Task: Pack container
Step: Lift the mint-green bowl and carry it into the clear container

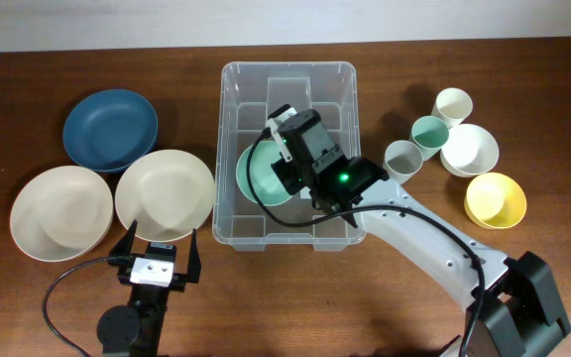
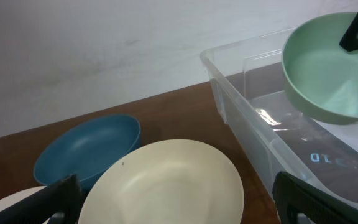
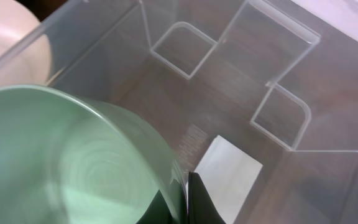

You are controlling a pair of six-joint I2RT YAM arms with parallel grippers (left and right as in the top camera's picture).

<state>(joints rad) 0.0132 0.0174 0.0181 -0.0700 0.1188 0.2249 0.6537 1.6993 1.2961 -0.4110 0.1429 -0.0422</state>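
The container's empty near corner by the cream bowl (image 1: 250,217) lies below my right gripper and back from it, so next this gripper draws back, lowers and releases the rim of the pale green bowl.
The clear container (image 1: 287,67) stands in the middle of the table, its white label (image 3: 225,174) showing on the bottom. My right gripper (image 1: 284,159) reaches into it, shut on the rim of a pale green bowl (image 1: 258,178). In the right wrist view the fingers (image 3: 194,202) pinch the bowl's wall (image 3: 61,168), and the bowl hangs tilted above the container floor (image 3: 166,93). My left gripper (image 1: 163,248) is open and empty near the front edge, just short of a cream bowl (image 1: 165,193). In its own view the fingers (image 2: 55,199) flank that bowl (image 2: 166,180).
A second cream bowl (image 1: 60,211) and a blue bowl (image 1: 110,129) lie left of the container. To its right stand a grey cup (image 1: 402,157), a green cup (image 1: 429,131), a white cup (image 1: 453,104), a white bowl (image 1: 469,149) and a yellow bowl (image 1: 495,198).
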